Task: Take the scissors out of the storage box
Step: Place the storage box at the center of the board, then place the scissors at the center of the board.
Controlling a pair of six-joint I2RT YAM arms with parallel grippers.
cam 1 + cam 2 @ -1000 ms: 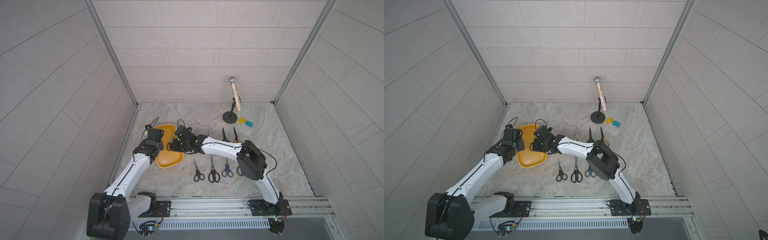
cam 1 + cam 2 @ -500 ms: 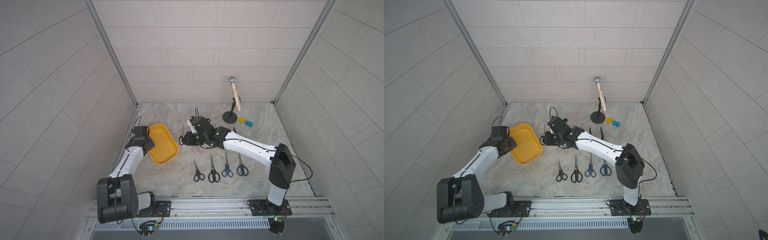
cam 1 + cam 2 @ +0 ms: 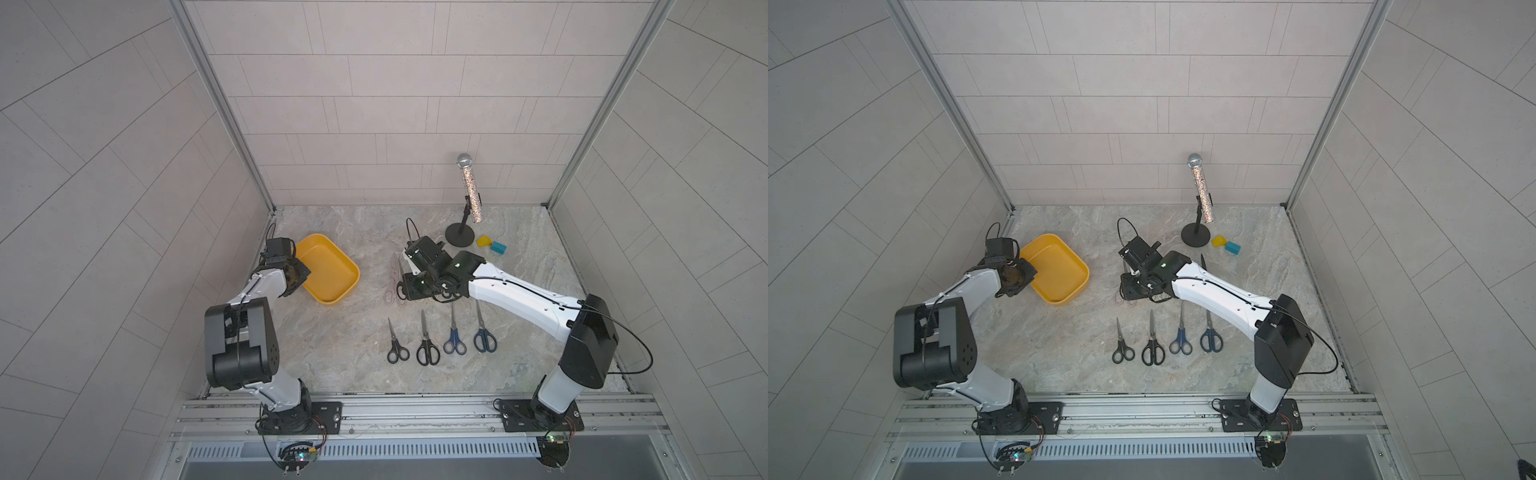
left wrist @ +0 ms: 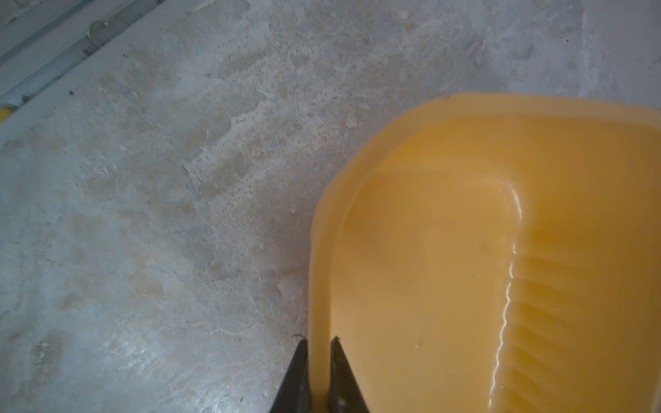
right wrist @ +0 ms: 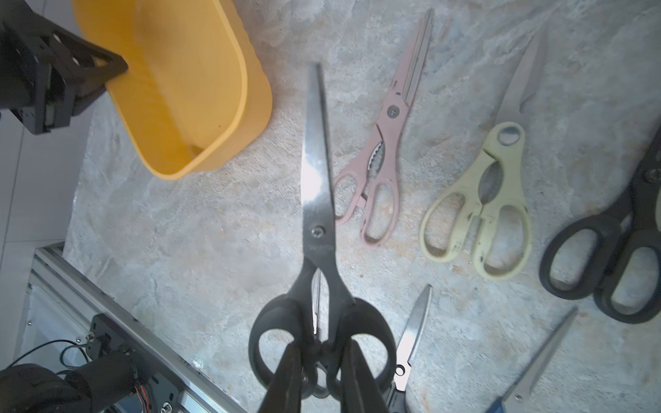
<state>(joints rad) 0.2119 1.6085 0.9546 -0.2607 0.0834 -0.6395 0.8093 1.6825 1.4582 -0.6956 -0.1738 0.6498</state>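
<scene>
The spot of bare tabletop beside the small black pair is below my right gripper and nearer my base. It needs to move back and down next to release there.
The yellow storage box lies at the left with nothing in it. My left gripper is shut on its left rim, one finger on each side of the wall. My right gripper hovers over the middle of the table, shut on the handles of black-handled scissors, blades pointing away from it. Below it lie pink shears, cream shears and black scissors. Nearer the front lie two black pairs and two blue pairs.
A glittery microphone on a black stand rises at the back right. A small yellow block and a teal block lie beside it. The left wall runs close behind the left arm, and a metal rail borders the front.
My right gripper has carried the black-handled scissors from above the box to the right, over the table's middle. The left gripper has moved the box a little to the back left.
</scene>
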